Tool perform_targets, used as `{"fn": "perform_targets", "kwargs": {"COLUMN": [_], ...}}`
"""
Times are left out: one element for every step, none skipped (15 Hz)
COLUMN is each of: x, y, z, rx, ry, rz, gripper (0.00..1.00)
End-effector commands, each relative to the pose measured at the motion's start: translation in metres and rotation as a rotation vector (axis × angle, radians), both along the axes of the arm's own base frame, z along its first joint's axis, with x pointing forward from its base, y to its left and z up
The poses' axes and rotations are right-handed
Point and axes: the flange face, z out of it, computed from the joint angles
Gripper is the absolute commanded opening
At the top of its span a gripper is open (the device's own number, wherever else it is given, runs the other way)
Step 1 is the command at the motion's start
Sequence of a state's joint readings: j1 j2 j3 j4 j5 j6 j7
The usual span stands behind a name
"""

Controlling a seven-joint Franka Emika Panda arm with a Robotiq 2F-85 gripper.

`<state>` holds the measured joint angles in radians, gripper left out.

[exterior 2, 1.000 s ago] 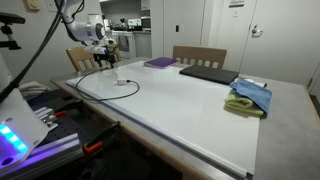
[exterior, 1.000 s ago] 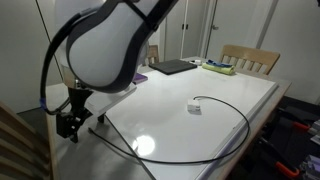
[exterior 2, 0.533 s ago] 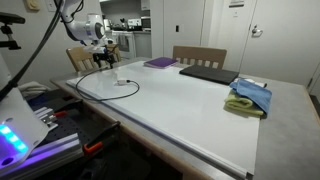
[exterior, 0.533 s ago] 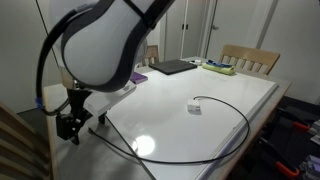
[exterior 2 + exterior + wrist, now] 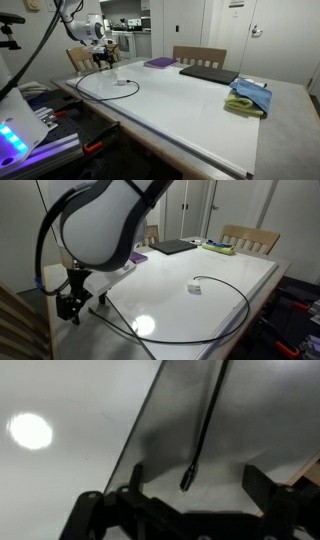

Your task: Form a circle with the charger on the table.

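Note:
Next, my gripper stays low over the grey rim and brings its fingers together around the cable's loose tip (image 5: 90,310) (image 5: 188,478), since the tip already lies between them.
The charger is a long thin black cable (image 5: 246,303) lying in a wide loop on the glossy white table (image 5: 175,265), with its white plug block (image 5: 194,288) inside the loop. In an exterior view the block (image 5: 118,82) sits near the table's (image 5: 190,110) far left corner. My gripper (image 5: 68,305) hangs at that corner, just above the grey rim, also visible in an exterior view as the gripper (image 5: 103,62). In the wrist view the gripper (image 5: 198,482) is open, and the cable's free tip (image 5: 187,481) lies on the rim between the two fingers, touching neither.
A flat dark laptop (image 5: 210,73), a purple book (image 5: 160,62) and blue and green cloths (image 5: 248,97) lie along the far side. Wooden chairs (image 5: 250,238) stand behind the table. The table edge drops off right beside the gripper.

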<state>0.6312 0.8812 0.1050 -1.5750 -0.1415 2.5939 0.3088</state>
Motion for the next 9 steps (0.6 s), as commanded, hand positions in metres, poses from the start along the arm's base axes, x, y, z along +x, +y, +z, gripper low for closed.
{"fn": "perform_targets", "kwargs": {"x": [-0.012,-0.013,-0.012,-0.012,-0.011,-0.010,-0.010,-0.010,-0.010], "y": [-0.007,-0.008,-0.009,-0.011,-0.012,-0.014,-0.015,-0.017,-0.018], "z": [-0.012,-0.011,-0.009,-0.008,-0.007,-0.005,-0.004,-0.002,-0.001], "rx": [-0.029,-0.030,-0.033,-0.036,-0.039,-0.042,-0.043,-0.044,-0.045], "ry": [0.048,0.047,0.046,0.044,0.043,0.043,0.041,0.039,0.038], "rz": [-0.005,-0.004,-0.003,-0.003,-0.004,-0.007,-0.009,-0.010,-0.010], "gripper": [0.75,0.74,0.68,0.61,0.53,0.45,0.39,0.31,0.24]}}
